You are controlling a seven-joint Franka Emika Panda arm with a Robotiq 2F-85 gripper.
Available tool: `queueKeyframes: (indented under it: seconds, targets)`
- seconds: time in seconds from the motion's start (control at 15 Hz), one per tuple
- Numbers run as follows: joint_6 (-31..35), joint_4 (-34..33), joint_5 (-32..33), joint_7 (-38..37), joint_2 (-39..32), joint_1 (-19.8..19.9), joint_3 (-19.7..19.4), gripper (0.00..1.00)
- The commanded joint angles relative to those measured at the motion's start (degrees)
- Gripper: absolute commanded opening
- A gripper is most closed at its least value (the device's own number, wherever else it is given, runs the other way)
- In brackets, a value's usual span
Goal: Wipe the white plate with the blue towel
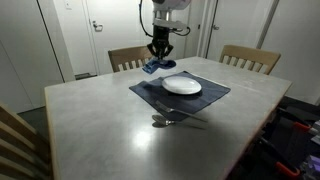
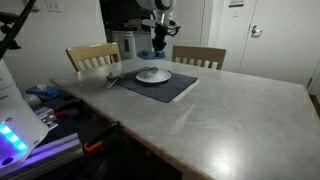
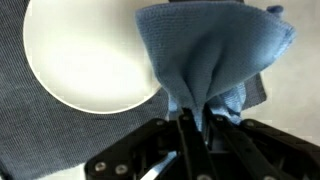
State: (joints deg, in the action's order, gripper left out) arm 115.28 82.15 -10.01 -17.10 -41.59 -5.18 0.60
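Observation:
My gripper moves away from the plate toward the placemat's bare corner next, since that corner lies empty. It goes down there to release the blue towel.
The white plate (image 1: pixel 182 86) sits on a dark grey placemat (image 1: pixel 150 93) in the middle of the table; it also shows in the other exterior view (image 2: pixel 153 74) and the wrist view (image 3: pixel 85 55). My gripper (image 1: pixel 160 60) is shut on the blue towel (image 1: pixel 152 67), which hangs bunched from the fingers just above the placemat beside the plate. In the wrist view the towel (image 3: pixel 210 55) is pinched between the jaws (image 3: pixel 197 125) and covers the plate's edge. The gripper (image 2: pixel 158 47) holds the towel (image 2: pixel 160 56) behind the plate.
A fork and spoon (image 1: pixel 170 121) lie on the table in front of the placemat. Wooden chairs (image 1: pixel 128 57) (image 1: pixel 250 58) stand at the far side. The grey table (image 1: pixel 90 130) spreads wide around the placemat.

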Motion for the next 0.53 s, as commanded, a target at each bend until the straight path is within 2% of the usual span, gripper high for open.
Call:
queueKeyframes:
  seconds: [0.0, 0.33, 0.47]
  targets:
    - [0.5, 1.1, 1.9, 6.5, 2.0, -1.8, 2.8, 0.03]
    - [1.4, -0.5, 5.8, 15.6, -0.9, -5.0, 5.7, 0.03]
    - [5.4, 0.2, 6.6, 16.5, -1.5, -5.9, 5.9, 0.03]
